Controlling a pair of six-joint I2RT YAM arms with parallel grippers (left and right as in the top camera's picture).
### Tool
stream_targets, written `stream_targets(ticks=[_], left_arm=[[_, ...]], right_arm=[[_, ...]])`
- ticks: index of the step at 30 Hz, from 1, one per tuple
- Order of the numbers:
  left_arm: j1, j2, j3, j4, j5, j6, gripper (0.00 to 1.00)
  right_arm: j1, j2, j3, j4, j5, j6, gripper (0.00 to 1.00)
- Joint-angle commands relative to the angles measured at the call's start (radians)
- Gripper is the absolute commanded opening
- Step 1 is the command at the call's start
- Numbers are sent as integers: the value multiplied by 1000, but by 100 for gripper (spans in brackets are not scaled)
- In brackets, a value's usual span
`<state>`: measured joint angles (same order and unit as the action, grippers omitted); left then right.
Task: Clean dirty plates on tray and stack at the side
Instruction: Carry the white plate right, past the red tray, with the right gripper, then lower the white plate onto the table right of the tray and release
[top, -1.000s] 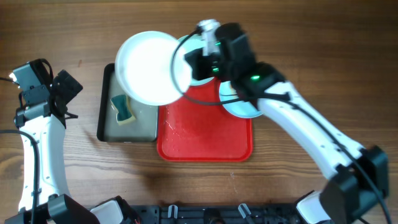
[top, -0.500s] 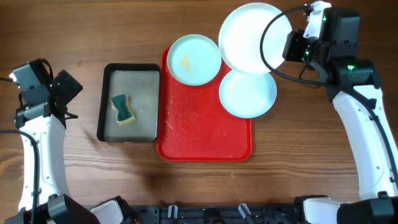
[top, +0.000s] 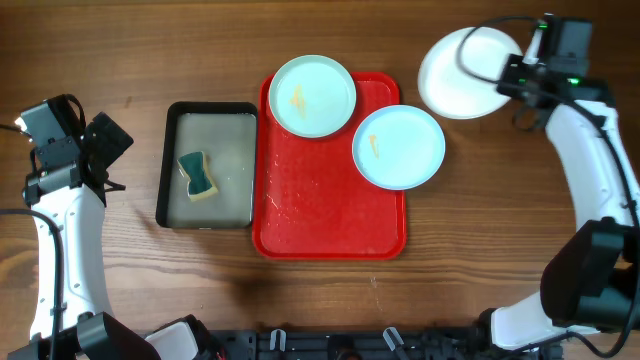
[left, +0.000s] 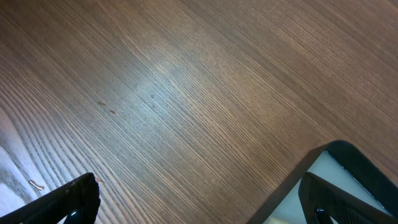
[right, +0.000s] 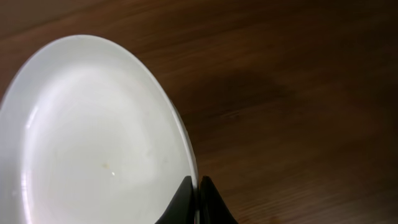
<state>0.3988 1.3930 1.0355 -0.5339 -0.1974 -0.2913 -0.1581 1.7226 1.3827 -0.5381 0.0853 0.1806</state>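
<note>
The robot's right gripper needs to move down and back toward the mint plate with the orange speck next, since bare wood lies open beside that plate for the white plate (top: 462, 72).
The red tray (top: 330, 225) lies mid-table. Two pale mint plates rest on it: one (top: 312, 95) at its back left with a yellow smear, one (top: 398, 147) at its right with a small orange speck. My right gripper (top: 512, 78) is shut on the rim of the white plate (top: 462, 72), holding it over the bare table to the right of the tray. The right wrist view shows the white plate (right: 93, 137) pinched edge-on between the fingers (right: 198, 186). My left gripper (top: 108, 138) is open and empty at the far left; its fingers (left: 199, 202) spread wide over bare wood.
A black-rimmed tray with a grey inside (top: 225, 165) stands left of the red tray and holds a teal and yellow sponge (top: 198, 175). Its corner shows in the left wrist view (left: 348, 163). Water drops lie on the red tray.
My right arm has swung the white plate from above the black tray, across the red tray, to the table's far right. The left arm has not moved.
</note>
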Motion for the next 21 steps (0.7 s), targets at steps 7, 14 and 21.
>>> stream_targets(ticks=[7,14,21], left_arm=[[3,-7,11,3,-5,-11,100],[3,-7,11,3,-5,-11,100],[3,-7,11,3,-5,-11,100]], right_arm=[[-147,201,-2,4,-115,-45,4],[-121,336,-3,-3,-198,-163,4],[-63,338,-4,-49,-187,-233,9]])
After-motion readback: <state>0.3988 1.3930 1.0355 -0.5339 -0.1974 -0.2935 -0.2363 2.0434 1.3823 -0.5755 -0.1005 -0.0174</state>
